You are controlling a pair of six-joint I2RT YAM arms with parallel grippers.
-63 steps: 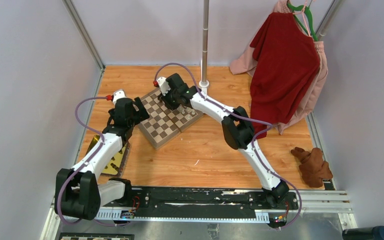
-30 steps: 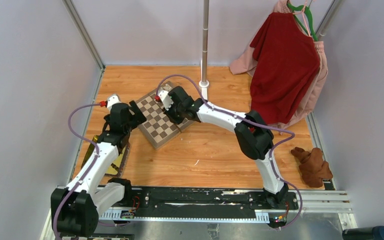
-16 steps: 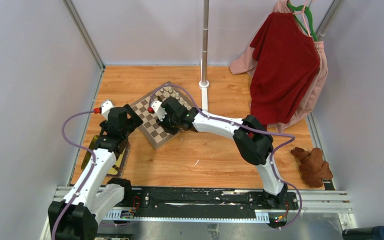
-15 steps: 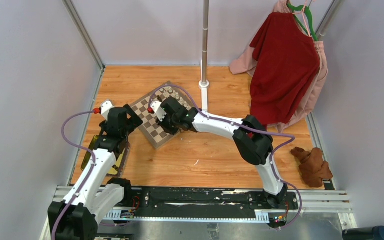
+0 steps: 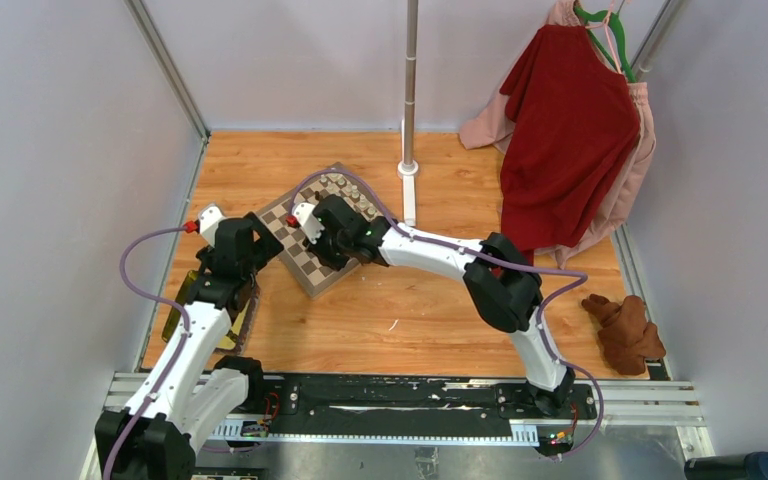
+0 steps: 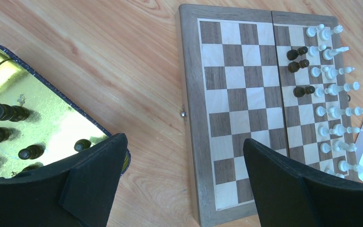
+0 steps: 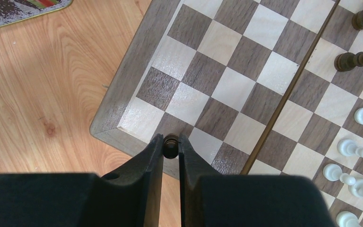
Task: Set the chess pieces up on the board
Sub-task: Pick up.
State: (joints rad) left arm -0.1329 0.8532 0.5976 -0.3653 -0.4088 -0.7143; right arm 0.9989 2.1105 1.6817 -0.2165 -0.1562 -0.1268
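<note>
The dark square beside the pale corner square is below the robot's right gripper, so the gripper will next move down onto that square and let go of the dark brown piece (image 7: 170,146).
The board (image 5: 298,264) lies tilted on the wooden table, with cream-white chess pieces (image 6: 333,87) in two rows along one edge and a few dark ones (image 6: 297,59) beside them. My right gripper (image 7: 170,141) is shut on a small dark brown piece (image 7: 170,146), held upright over the squares at the board's (image 7: 227,85) near corner. In the top view the right gripper (image 5: 330,250) hangs over the board's middle. My left gripper (image 6: 183,142) stands open with nothing in it, above the table between the tray and the board's (image 6: 238,109) rim.
A shiny yellow tray (image 6: 52,123) with several dark pieces (image 6: 2,113) lies left of the board, under the left arm (image 5: 200,310). A metal pole (image 5: 410,90) stands behind the board. Red and pink clothes (image 5: 570,130) hang at the back right; a brown cloth (image 5: 628,330) lies at the right.
My right gripper has carried the dark piece from the board's far side toward its near left corner. The left arm has drawn back a little to the left, still open.
</note>
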